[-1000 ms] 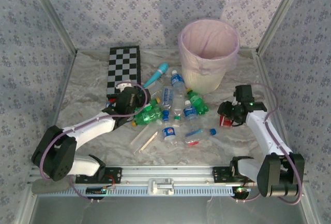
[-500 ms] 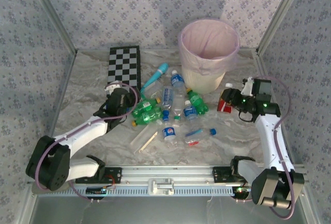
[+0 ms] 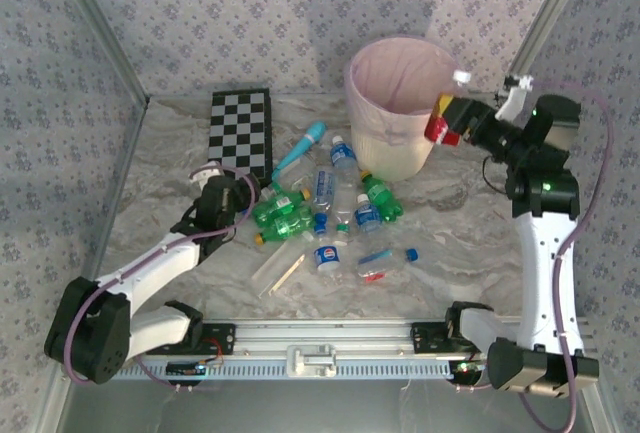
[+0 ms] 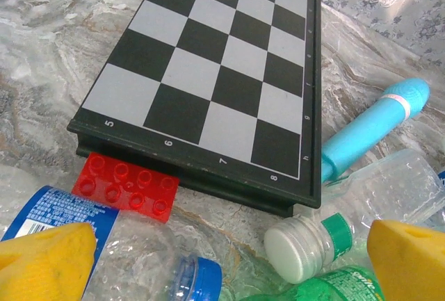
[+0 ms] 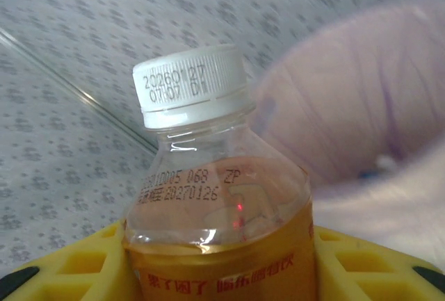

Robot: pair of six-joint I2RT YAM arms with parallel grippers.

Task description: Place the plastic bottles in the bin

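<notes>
My right gripper needs to swing the orange-labelled clear bottle outward next, over the bin's pink-lined opening (image 3: 398, 77) (image 5: 365, 103), and let it go, because that opening is outward, just past the bin's rim.
My right gripper (image 3: 456, 116) is raised beside the right rim of the cream bin (image 3: 400, 148) with its pink liner, shut on a clear bottle (image 3: 441, 121) with a white cap. In the right wrist view that orange-labelled bottle (image 5: 208, 204) stands between yellow fingers (image 5: 76, 266), with the bin (image 5: 361, 106) behind. Several bottles lie mid-table: green ones (image 3: 285, 218), blue-labelled clear ones (image 3: 343, 158). My left gripper (image 3: 240, 196) sits open, low, just left of them. Its pads (image 4: 45, 256) flank a blue-capped clear bottle (image 4: 139, 252) and a white-capped bottle (image 4: 306, 242).
A checkerboard (image 3: 240, 133) lies at the back left, a teal wand (image 3: 302, 145) beside it. A red brick (image 4: 126, 186) rests against the board's near edge. A clear tube with a stick (image 3: 280, 268) lies near the front. Patterned walls enclose the table.
My right arm lifted the white-capped bottle from the table's right side up to the bin's rim. My left gripper drew back left from the green bottles.
</notes>
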